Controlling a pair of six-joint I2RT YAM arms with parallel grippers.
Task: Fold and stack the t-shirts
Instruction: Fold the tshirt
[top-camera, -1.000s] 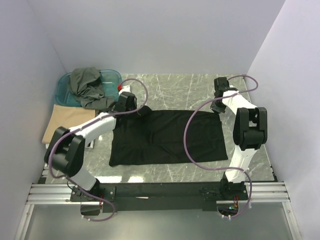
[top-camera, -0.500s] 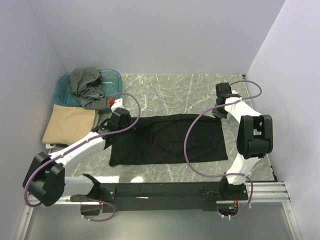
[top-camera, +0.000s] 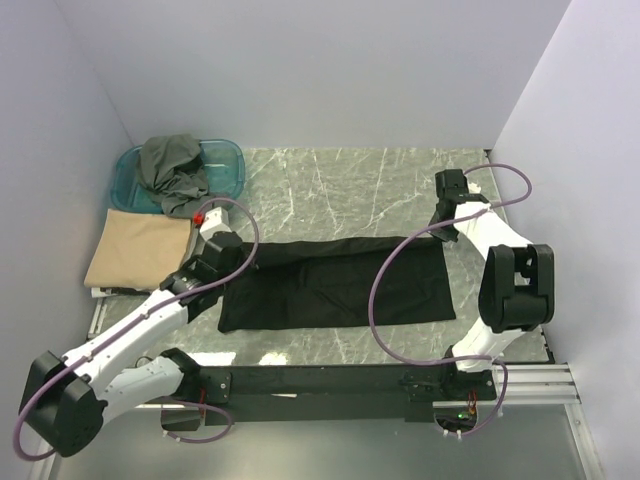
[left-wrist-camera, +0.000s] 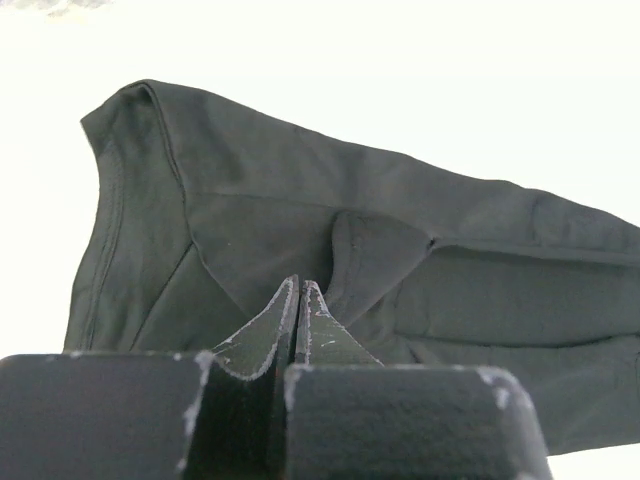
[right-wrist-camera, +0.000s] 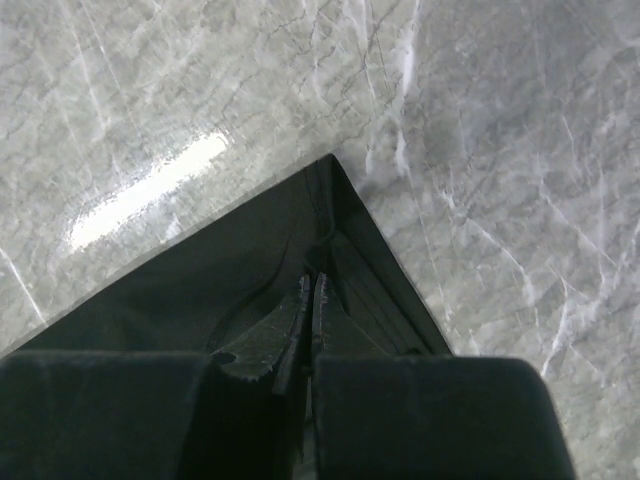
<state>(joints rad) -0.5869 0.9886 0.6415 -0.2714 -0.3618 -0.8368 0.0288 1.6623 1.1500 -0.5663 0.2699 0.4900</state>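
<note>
The right gripper draws slightly back next and releases the pinched corner over the black t-shirt's lower layer (top-camera: 441, 264), which spreads from the gripper toward my base.
The black t-shirt (top-camera: 340, 285) lies spread as a wide band in the middle of the marble table. My left gripper (top-camera: 238, 258) is at its far left corner, jaws shut on a raised fold of the black cloth (left-wrist-camera: 400, 250). My right gripper (top-camera: 438, 238) is at the far right corner, jaws shut with the corner of the black cloth (right-wrist-camera: 200, 270) pinched at the fingertips (right-wrist-camera: 300, 300). A folded tan-beige t-shirt (top-camera: 140, 248) lies flat at the left. A crumpled dark grey-olive t-shirt (top-camera: 175, 172) hangs over the tub.
A translucent teal tub (top-camera: 228, 160) stands at the back left corner. White walls close in the left, back and right sides. Purple cables (top-camera: 385, 290) loop over the black shirt. The metal base rail (top-camera: 320, 380) runs along the near edge.
Both grippers have moved toward the near edge, drawing the shirt's far edge with them. The black shirt now covers a narrower band front to back. The left arm has swung down and left.
</note>
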